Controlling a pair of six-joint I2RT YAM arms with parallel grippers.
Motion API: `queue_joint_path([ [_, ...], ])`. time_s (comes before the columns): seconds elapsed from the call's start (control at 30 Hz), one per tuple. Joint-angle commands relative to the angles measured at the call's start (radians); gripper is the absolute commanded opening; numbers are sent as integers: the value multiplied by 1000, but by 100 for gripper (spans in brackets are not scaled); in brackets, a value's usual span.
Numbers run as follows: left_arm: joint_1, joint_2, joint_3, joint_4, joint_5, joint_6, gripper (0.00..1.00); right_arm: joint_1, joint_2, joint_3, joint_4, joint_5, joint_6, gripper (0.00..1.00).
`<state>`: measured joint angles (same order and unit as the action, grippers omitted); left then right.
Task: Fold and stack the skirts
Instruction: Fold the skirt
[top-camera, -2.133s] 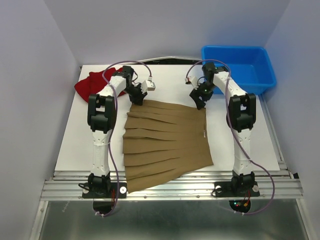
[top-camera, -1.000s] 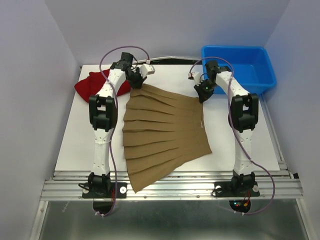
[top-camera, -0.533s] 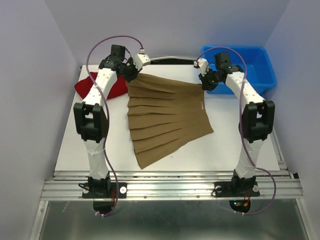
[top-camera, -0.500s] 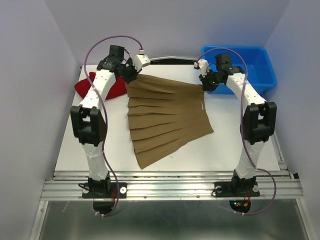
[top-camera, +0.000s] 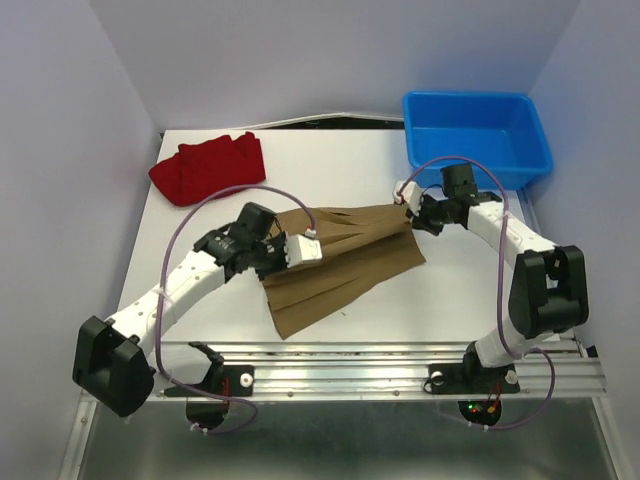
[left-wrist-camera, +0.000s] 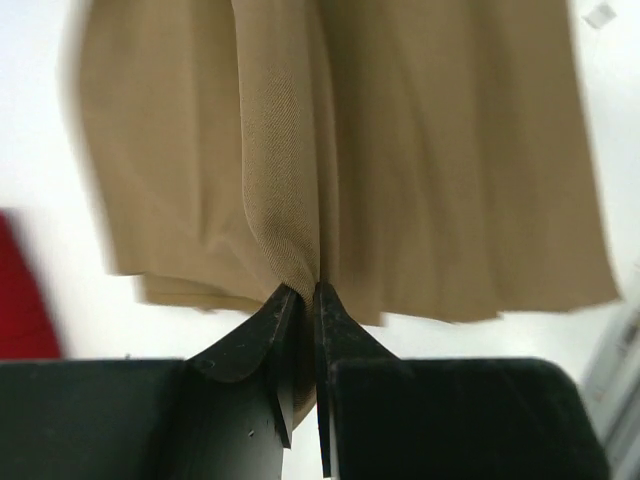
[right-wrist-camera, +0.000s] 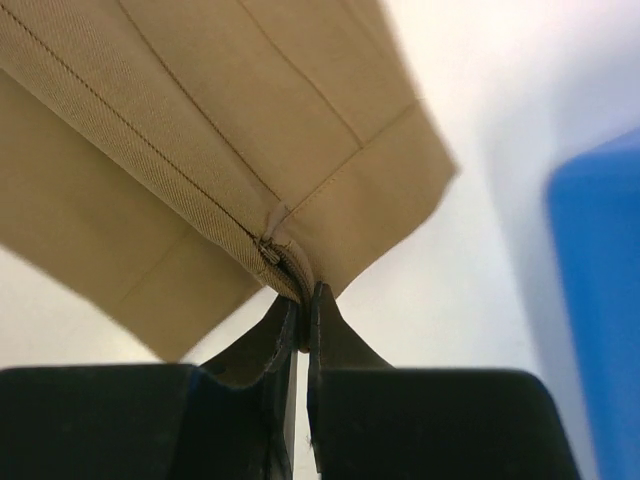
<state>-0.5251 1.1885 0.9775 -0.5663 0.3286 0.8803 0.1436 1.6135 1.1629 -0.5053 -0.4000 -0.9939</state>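
Observation:
My right gripper holds the skirt and will next move back and down to let go over the skirt's near corner (top-camera: 420, 260) (right-wrist-camera: 176, 345), which is below and back of my right gripper and still uncovered by the fold.
The tan-brown skirt (top-camera: 345, 262) lies in the middle of the white table (top-camera: 330, 165), its upper part doubled over toward the near side. My left gripper (top-camera: 275, 246) is shut on the skirt's left corner, and in the left wrist view the cloth (left-wrist-camera: 420, 150) hangs bunched from the pinched fingertips (left-wrist-camera: 305, 292). My right gripper (top-camera: 413, 214) is shut on the right corner. The right wrist view shows the tips (right-wrist-camera: 303, 297) pinching the cloth (right-wrist-camera: 200, 110) at the zip end. The deep red skirt (top-camera: 206, 168) lies crumpled at the back left, apart from both grippers.
A blue plastic bin (top-camera: 476, 137) stands at the back right corner, just beyond the right arm. A metal rail (top-camera: 340, 378) runs along the near edge of the table. Walls close in the left, right and back sides.
Both grippers have swung from the back of the table toward the near side, carrying the tan skirt's top edge with them. The skirt now lies partly folded over and looks shorter.

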Motion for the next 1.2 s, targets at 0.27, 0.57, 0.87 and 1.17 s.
queue_joint_path([
  [0.27,-139,114,-270,11,-40,-46,0,-6,-60,-321,102,39,-164,1],
  [0.57,-144,219,-240,62,-42,-119,0,-6,14,-214,87,35,-88,1],
  [0.87,-10,232,25,-84,-53,-73,0,-6,-15,3,-48,32,-46,1],
  [1.17,-136,91,173,-365,6,-73,0,4,-193,-29,-208,-7,-169,1],
])
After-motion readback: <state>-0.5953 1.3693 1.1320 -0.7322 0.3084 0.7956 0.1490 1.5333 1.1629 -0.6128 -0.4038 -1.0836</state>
